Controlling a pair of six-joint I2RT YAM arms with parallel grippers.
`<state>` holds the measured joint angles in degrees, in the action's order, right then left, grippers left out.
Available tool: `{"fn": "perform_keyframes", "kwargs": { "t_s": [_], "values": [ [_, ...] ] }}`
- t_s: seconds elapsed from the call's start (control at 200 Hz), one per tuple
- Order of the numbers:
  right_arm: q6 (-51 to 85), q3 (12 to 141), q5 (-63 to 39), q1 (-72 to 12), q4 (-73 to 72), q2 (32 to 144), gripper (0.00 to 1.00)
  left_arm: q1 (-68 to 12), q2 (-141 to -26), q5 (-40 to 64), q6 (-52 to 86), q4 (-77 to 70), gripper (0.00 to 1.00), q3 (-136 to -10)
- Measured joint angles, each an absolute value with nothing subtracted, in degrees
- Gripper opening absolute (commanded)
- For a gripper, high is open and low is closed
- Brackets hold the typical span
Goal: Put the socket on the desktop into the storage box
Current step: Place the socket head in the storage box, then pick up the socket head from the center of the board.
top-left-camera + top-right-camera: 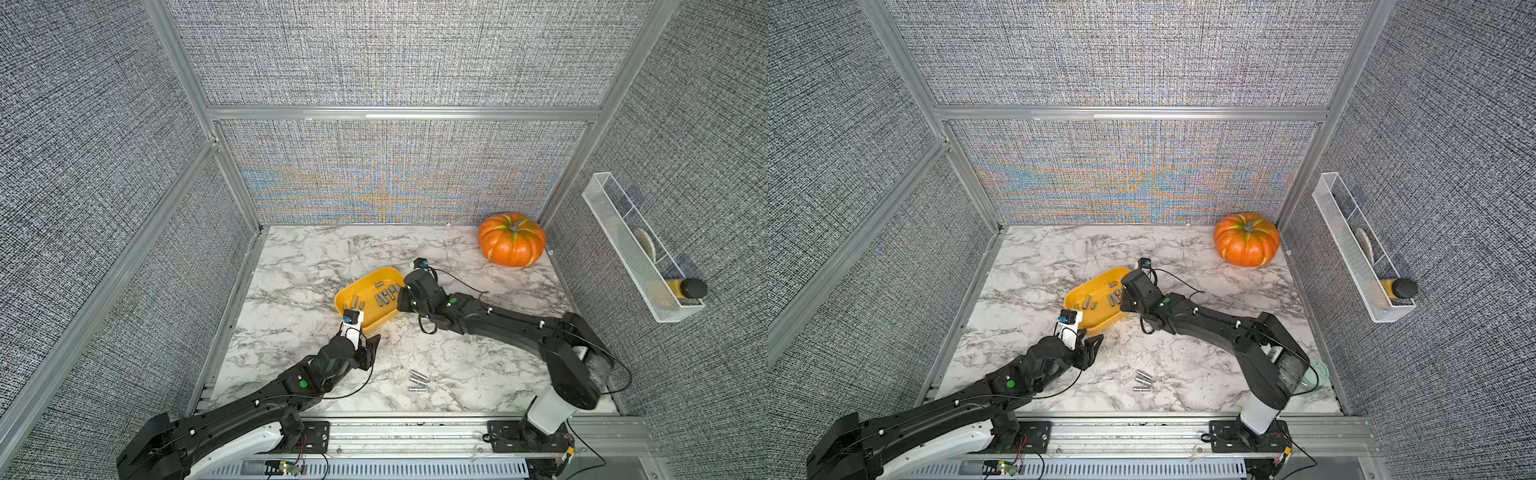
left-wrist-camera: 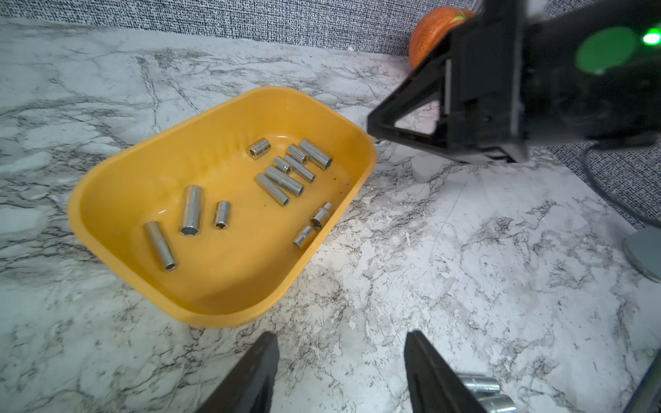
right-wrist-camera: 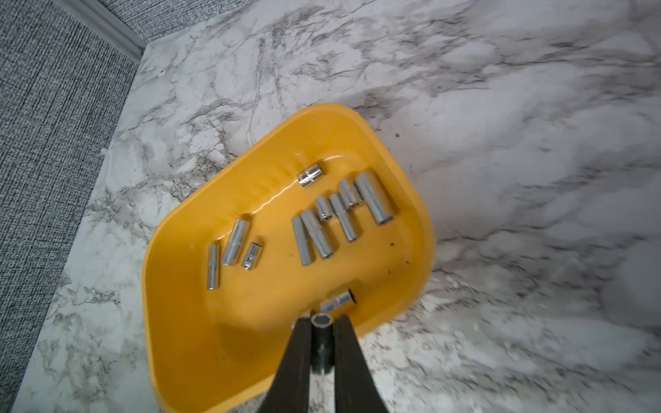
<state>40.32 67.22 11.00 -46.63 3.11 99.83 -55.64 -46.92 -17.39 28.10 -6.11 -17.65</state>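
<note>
My right gripper needs to move next off the box's rim and farther over the box point(image 1: 360, 286), above the row of sockets, to let go of its socket, which is still hanging at the box's rim.
The yellow-orange storage box point(image 1: 360, 286) point(image 1: 1086, 287) lies mid-desktop and holds several chrome sockets point(image 1: 384, 297) point(image 2: 286, 175) point(image 3: 322, 221). My right gripper point(image 1: 400, 302) point(image 3: 322, 318) hangs over the box's right-hand rim, shut on one socket point(image 3: 322, 324) that stands endwise between its fingers. My left gripper point(image 1: 370, 343) point(image 2: 341, 336) is open just off the box's near corner, with only bare marble desktop point(image 1: 299, 257) between its fingers. Three more sockets point(image 1: 417, 381) point(image 1: 1143, 381) point(image 2: 479, 384) lie together on the desktop toward the front, beside the left gripper.
An orange pumpkin point(image 1: 512, 239) sits in the back right corner. A white wire basket point(image 1: 640, 249) hangs on the right wall with a bottle point(image 1: 685, 288) in it. The right arm's cable point(image 1: 428, 328) loops onto the desktop. A pale round object point(image 1: 1316, 374) sits by the right arm's base.
</note>
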Motion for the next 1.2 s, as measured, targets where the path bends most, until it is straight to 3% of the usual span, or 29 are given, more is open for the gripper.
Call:
{"fn": "perform_keyframes", "kwargs": {
  "t_s": [0.15,0.35,0.43,0.656,0.926,1.201],
  "values": [
    [37.0,74.7,6.5,-45.0,2.1,108.4,0.06,-55.6,-46.5,-18.0,28.1,-6.0,0.61,-17.4],
    [34.1,77.5,4.1,-44.6,2.4,110.3,0.35,-55.6,-48.0,-18.0,28.1,-6.0,0.61,-17.6],
    [32.9,77.3,4.1,-44.7,2.9,109.0,0.41,-55.6,-48.4,-18.0,28.1,-6.0,0.61,-17.6],
    [29.9,70.4,6.4,-46.2,5.5,98.6,0.42,-55.6,-48.4,-18.0,27.9,-5.9,0.61,-17.7],
    [24.3,54.1,16.1,-56.9,14.2,78.5,0.42,-55.6,-48.9,-17.2,27.0,-6.8,0.61,-17.7],
    [24.0,35.7,11.3,-60.6,15.7,67.4,0.48,-55.6,-51.3,-15.4,25.9,-8.7,0.61,-17.6]
  ]
}}
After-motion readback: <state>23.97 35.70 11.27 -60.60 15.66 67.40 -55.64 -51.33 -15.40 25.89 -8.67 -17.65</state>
